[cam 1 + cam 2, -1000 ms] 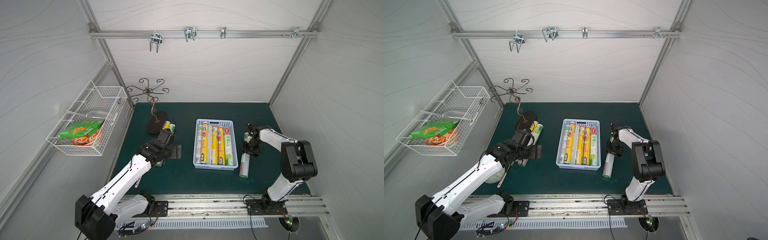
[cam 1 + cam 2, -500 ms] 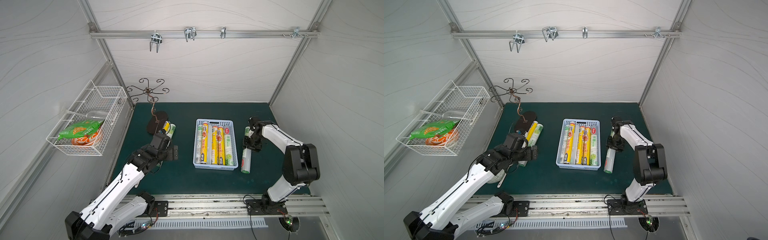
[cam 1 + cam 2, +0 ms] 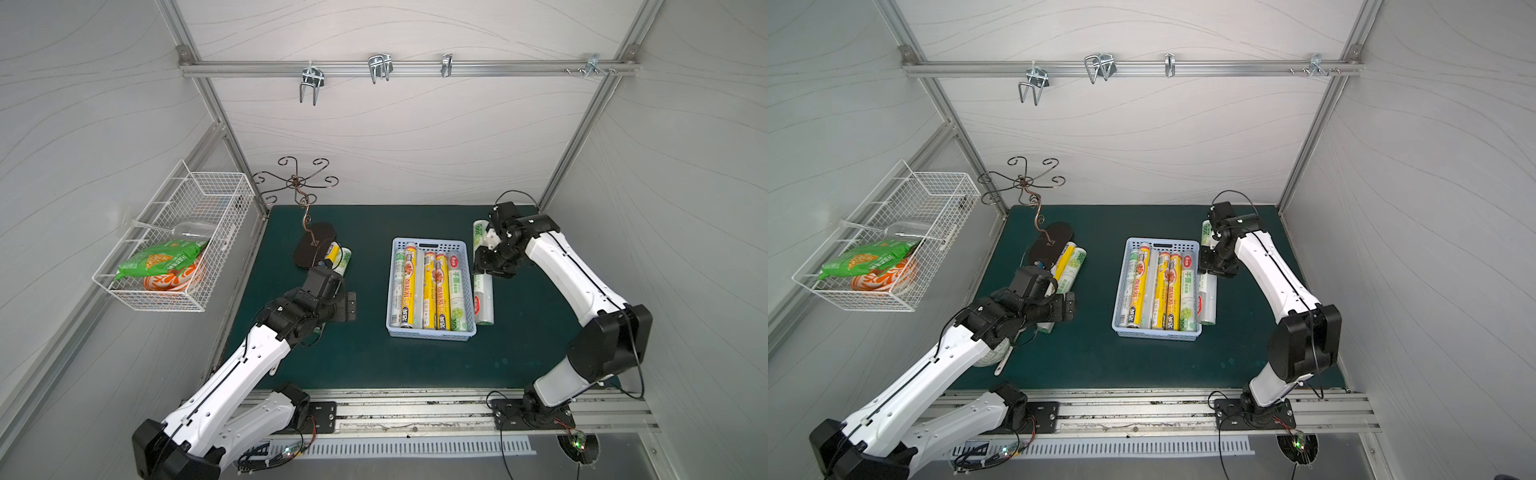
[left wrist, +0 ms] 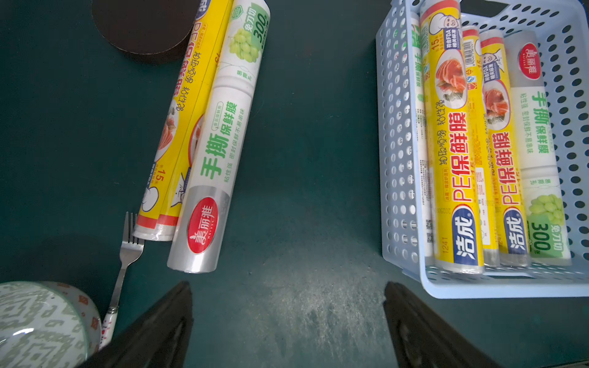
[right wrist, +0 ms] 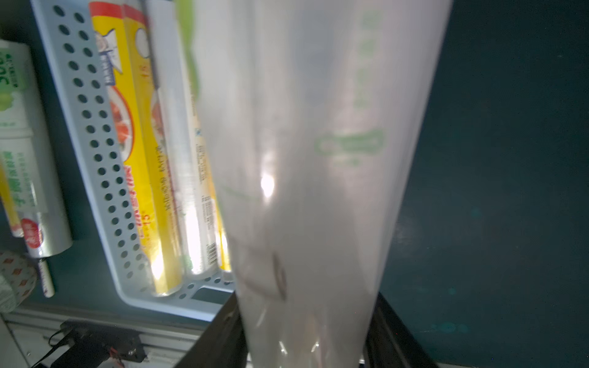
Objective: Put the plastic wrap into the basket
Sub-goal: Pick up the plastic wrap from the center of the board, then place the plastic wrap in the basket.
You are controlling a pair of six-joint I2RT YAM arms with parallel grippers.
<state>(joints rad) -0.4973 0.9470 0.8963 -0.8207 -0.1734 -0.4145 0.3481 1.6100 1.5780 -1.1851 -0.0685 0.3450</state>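
My right gripper's roll is outside the basket. I will move it across the basket's nearby side, down onto the adjoining yellow and white rolls inside, to release it.
The light blue basket (image 3: 432, 333) (image 3: 1156, 332) stands mid-mat with several plastic wrap rolls in it, yellow and white (image 4: 452, 153). My right gripper (image 3: 491, 266) (image 5: 306, 334) is shut on a white plastic wrap roll with green print (image 3: 484, 299) (image 3: 1207, 303) (image 5: 318, 159). It holds the roll lengthwise beside the basket's right wall (image 5: 92, 127). A yellow roll (image 4: 178, 121) and a white roll (image 4: 220, 143) lie side by side on the mat at left (image 3: 344, 262). My left gripper (image 3: 349, 305) (image 4: 288, 318) is open and empty, just short of their near ends.
A dark oval stand base (image 3: 313, 247) with a curled metal tree touches the left rolls' far ends. A fork (image 4: 127, 255) and a patterned bowl (image 4: 41, 321) sit near my left gripper. A white wire basket (image 3: 174, 249) with a green bag hangs on the left wall.
The right gripper has lifted its roll well up, still alongside the basket. The left arm's elbow has swung lower; its gripper stays open near the two left rolls.
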